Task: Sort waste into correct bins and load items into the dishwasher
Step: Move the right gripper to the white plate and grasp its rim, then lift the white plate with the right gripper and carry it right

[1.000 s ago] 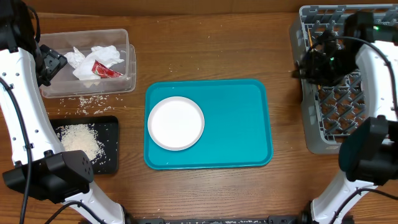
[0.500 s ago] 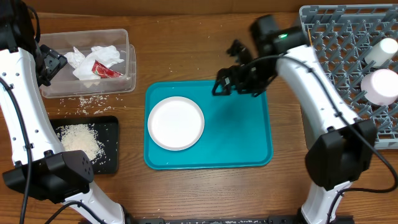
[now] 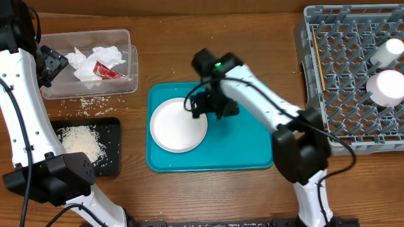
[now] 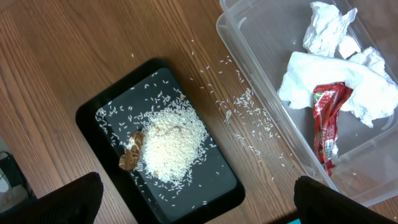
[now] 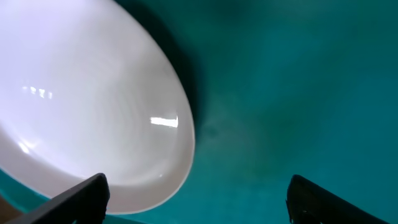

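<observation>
Next, my right gripper draws back and lowers to the plate's rim on the teal tray, since its fingers are still above the round white plate (image 3: 178, 125).
The round white plate (image 3: 178, 125) lies on the left of the teal tray (image 3: 246, 145). My right gripper (image 3: 203, 106) is open and empty, low over the plate's right rim; the right wrist view shows the plate (image 5: 87, 99) between and ahead of the fingers (image 5: 196, 202). My left gripper (image 3: 50, 66) is open and empty, high beside the clear tub (image 3: 129, 57), which holds tissue (image 4: 329, 81) and a red wrapper (image 4: 326, 118). The black tray (image 4: 214, 177) holds rice (image 4: 171, 140) and a brown scrap (image 4: 130, 152).
The grey dish rack (image 3: 341, 75) at the right holds a white bowl (image 3: 386, 87), a cup (image 3: 391, 50) and chopsticks (image 3: 317, 53). Loose rice grains (image 3: 91, 104) lie on the table between tub and black tray.
My right arm swung left from the dish rack across the teal tray and now hangs over the plate's right rim. The left arm has not moved.
</observation>
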{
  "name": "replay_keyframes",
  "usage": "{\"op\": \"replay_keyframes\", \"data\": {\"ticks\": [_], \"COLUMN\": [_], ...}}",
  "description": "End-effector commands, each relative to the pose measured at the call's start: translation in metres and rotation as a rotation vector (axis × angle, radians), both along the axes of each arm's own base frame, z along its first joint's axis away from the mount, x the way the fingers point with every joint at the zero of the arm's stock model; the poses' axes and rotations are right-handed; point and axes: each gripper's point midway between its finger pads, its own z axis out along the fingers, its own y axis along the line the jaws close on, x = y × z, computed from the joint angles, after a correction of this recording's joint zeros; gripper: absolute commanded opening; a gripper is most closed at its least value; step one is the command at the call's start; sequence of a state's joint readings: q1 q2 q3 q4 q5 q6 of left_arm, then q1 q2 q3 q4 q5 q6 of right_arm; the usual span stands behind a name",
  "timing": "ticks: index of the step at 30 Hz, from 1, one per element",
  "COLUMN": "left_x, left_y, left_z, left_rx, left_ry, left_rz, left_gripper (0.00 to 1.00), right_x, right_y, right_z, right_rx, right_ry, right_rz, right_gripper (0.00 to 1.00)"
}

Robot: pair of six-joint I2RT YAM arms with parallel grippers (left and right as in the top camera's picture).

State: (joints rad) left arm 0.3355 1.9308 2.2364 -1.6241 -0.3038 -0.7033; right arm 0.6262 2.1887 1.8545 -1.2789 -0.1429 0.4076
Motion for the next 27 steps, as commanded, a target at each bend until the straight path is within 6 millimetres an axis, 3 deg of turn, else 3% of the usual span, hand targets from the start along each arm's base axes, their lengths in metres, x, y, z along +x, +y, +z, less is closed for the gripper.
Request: {"op": "replay_keyframes", "data": {"ticks": [1, 6, 12, 18, 24, 27], "left_x": [-0.001, -0.001, -0.001, -0.001, -0.001, -0.001], "left_y": [0.004, 0.004, 0.004, 0.004, 0.004, 0.004], "left_z": [0.005, 0.005, 0.005, 0.005, 0.005, 0.005], "left_rx": [0.022, 0.022, 0.022, 0.022, 0.022, 0.022], "left_ry": [-0.006, -0.006, -0.006, -0.006, -0.006, -0.006], "left_rz": [0.0, 0.0, 0.0, 0.0, 0.0, 0.0], "left_gripper": [1.0, 1.0, 1.0, 1.0, 1.0, 1.0], "right_x": [-0.009, -0.018, -0.02, -0.022, -0.016, 0.004], "right_y": [0.009, 0.009, 0.007, 0.005, -0.014, -0.052], "right_z": [-0.022, -0.047, -0.056, -0.058, -0.045, -0.021], "right_rx": [-0.053, -0.105, -0.112, -0.118, -0.159, -0.258], "right_ry": [0.017, 0.07, 0.076, 0.085, 0.104, 0.079], "right_rz": [-0.007, -0.025, -0.034, -0.035, -0.057, -0.11], "right_gripper": [0.9, 0.74, 0.5, 0.06, 0.04, 0.04]}}
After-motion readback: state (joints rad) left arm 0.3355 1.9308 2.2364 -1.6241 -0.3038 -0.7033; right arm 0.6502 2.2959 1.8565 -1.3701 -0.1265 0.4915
